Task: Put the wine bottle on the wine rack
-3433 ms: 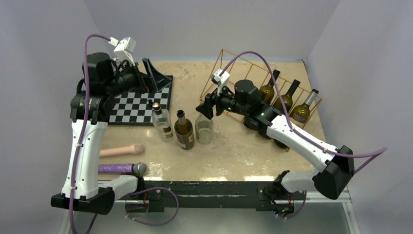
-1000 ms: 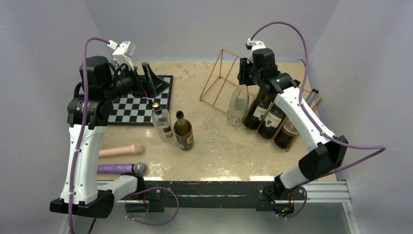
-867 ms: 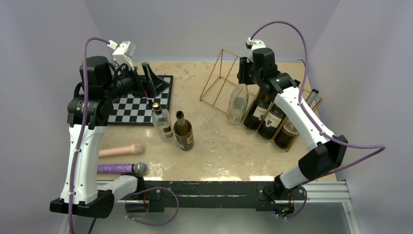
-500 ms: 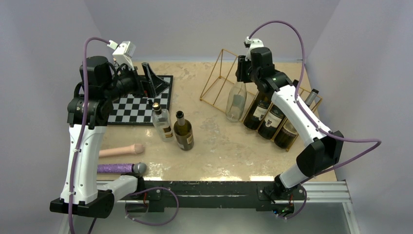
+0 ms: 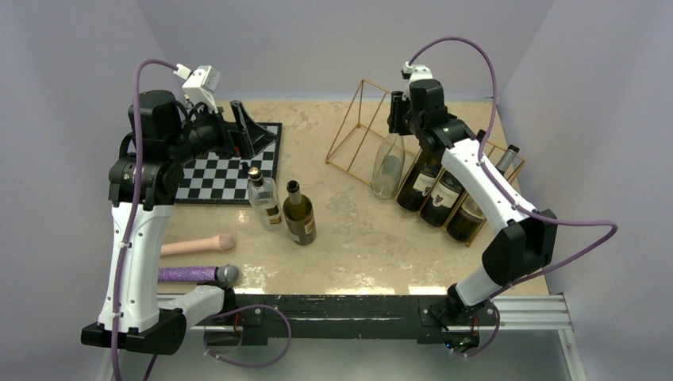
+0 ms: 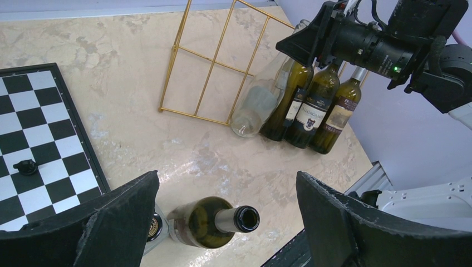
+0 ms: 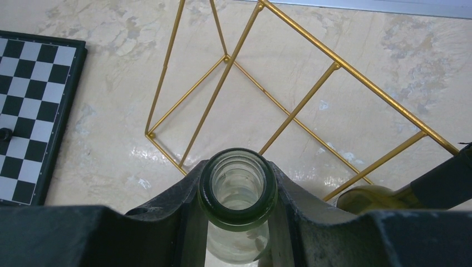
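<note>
My right gripper needs to turn and lean the clear bottle's neck toward the rack's top bar beside the dark bottles, because the clear bottle's opening stops short of it.
The gold wire wine rack [image 5: 359, 119] stands at the back right; it also shows in the left wrist view [image 6: 209, 61] and the right wrist view [image 7: 303, 103]. My right gripper [image 5: 395, 119] is shut on the neck of a clear glass wine bottle [image 5: 387, 168], which leans in the rack beside three dark bottles [image 5: 441, 190]. In the right wrist view the fingers [image 7: 178, 206] clamp the bottle's mouth [image 7: 237, 214]. My left gripper [image 5: 248, 131] is open and empty above the checkerboard; in its wrist view its fingers [image 6: 111, 222] straddle a green bottle far below.
A green bottle [image 5: 300, 213] and a clear gold-capped bottle [image 5: 264, 200] stand mid-table. A checkerboard [image 5: 226, 171] with a black piece [image 6: 26, 166] lies at the left. A beige rod [image 5: 198, 246] and a purple handle [image 5: 194, 275] lie front left.
My right gripper has carried the clear bottle from mid-table to the rack, beside the dark bottles. Over the last second it has only shifted slightly. The left arm has stayed still.
</note>
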You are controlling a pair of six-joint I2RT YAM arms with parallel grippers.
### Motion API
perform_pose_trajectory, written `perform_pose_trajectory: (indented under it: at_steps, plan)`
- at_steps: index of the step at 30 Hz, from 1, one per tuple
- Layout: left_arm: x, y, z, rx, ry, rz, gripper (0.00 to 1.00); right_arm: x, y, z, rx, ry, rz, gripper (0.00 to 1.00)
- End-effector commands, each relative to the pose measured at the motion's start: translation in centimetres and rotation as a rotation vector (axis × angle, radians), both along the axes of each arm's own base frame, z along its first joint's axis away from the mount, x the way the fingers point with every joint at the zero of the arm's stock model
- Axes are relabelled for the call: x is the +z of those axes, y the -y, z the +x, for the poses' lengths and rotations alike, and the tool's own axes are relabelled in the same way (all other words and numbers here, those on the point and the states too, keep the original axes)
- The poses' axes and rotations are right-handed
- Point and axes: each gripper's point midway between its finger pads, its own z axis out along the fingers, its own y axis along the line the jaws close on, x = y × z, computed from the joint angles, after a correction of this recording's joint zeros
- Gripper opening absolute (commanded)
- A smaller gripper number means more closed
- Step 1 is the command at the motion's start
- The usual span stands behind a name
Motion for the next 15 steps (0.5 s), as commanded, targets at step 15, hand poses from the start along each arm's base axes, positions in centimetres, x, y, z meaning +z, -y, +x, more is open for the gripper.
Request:
perform_pose_trajectory:
  at_steps: [15]
  plan:
    - [0.9,0.2,-0.3,-0.014,0.021,-0.006,0.97,1.1,3.4,3.0,-0.213,0.077,0.114,0.19]
